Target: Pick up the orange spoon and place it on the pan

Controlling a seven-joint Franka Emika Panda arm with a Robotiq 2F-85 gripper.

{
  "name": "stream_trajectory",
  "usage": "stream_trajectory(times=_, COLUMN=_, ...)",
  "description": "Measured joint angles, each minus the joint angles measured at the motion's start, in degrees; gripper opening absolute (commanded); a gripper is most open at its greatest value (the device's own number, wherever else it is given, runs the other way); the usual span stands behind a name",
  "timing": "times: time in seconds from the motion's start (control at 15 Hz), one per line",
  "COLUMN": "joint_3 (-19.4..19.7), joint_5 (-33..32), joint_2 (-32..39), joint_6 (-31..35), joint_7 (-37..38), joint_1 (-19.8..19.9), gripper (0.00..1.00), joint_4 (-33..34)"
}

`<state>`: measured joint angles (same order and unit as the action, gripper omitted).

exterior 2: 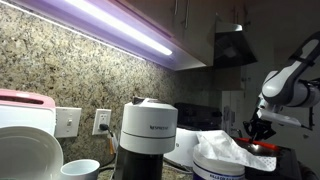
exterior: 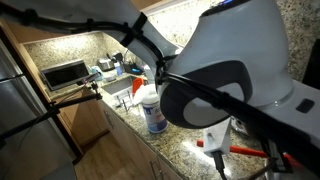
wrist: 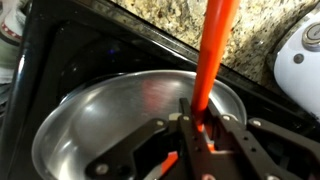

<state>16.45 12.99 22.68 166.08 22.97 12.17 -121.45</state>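
Next, my gripper goes down and to the left in the wrist view, toward the pan's bottom, to release the spoon's handle inside the pan's rim.
In the wrist view my gripper [wrist: 200, 128] is shut on the handle of the orange spoon [wrist: 212, 55]. The handle runs straight up from the jaws, and a bit of orange shows below them. The spoon's broad head is not in view. The gripper hangs over the pan [wrist: 90, 110], a round grey metal pan with a shiny rim on a black stovetop. In an exterior view the spoon shows as a red-orange streak [exterior: 250, 150] behind the arm. In an exterior view the gripper [exterior 2: 258, 130] is low at the right with something orange [exterior 2: 262, 147] under it.
A white toaster [wrist: 302, 55] stands right of the pan and the granite counter [wrist: 170, 15] lies behind it. A wipes canister [exterior: 153, 112], sink [exterior: 120, 92] and microwave [exterior: 65, 72] line the counter. A coffee machine [exterior 2: 148, 128] and the wipes canister [exterior 2: 225, 155] block the foreground.
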Motion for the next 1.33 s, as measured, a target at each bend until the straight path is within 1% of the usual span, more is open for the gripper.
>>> stream_trajectory(times=0.07, joint_3=-0.2, joint_5=0.9, joint_2=0.5, joint_6=-0.1, joint_7=-0.1, joint_1=0.7, gripper=0.17, joint_4=0.7)
stream_trajectory(times=0.2, joint_3=-2.1, joint_5=3.1, joint_2=1.5, joint_6=-0.2, joint_7=-1.7, joint_1=3.0, gripper=0.17, joint_4=2.2)
stream_trajectory(times=0.33, joint_3=-3.0, joint_5=3.6, joint_2=2.1, joint_6=-0.3, joint_7=-2.3, joint_1=3.9, gripper=0.17, joint_4=3.1)
stream_trajectory(times=0.4, joint_3=-3.1, joint_5=3.6, joint_2=2.3, joint_6=-0.3, joint_7=-2.3, joint_1=4.1, gripper=0.04, joint_4=3.2)
stream_trajectory(times=0.6, joint_3=-2.7, joint_5=3.6, joint_2=2.6, joint_6=-0.1, joint_7=-2.1, joint_1=3.8, gripper=0.04, joint_4=3.3)
stream_trajectory(times=0.8, joint_3=0.5, joint_5=3.6, joint_2=4.0, joint_6=3.4, joint_7=3.5, joint_1=1.4, gripper=0.04, joint_4=3.7)
stream_trajectory(times=1.0, joint_3=4.8, joint_5=3.8, joint_2=6.6, joint_6=7.1, joint_7=11.4, joint_1=-1.7, gripper=0.04, joint_4=5.3)
stream_trajectory(times=1.2, joint_3=9.7, joint_5=3.8, joint_2=9.6, joint_6=8.2, joint_7=18.4, joint_1=-5.4, gripper=0.04, joint_4=7.2)
stream_trajectory(times=1.33, joint_3=11.6, joint_5=3.8, joint_2=11.6, joint_6=8.2, joint_7=21.4, joint_1=-6.7, gripper=0.04, joint_4=8.7)
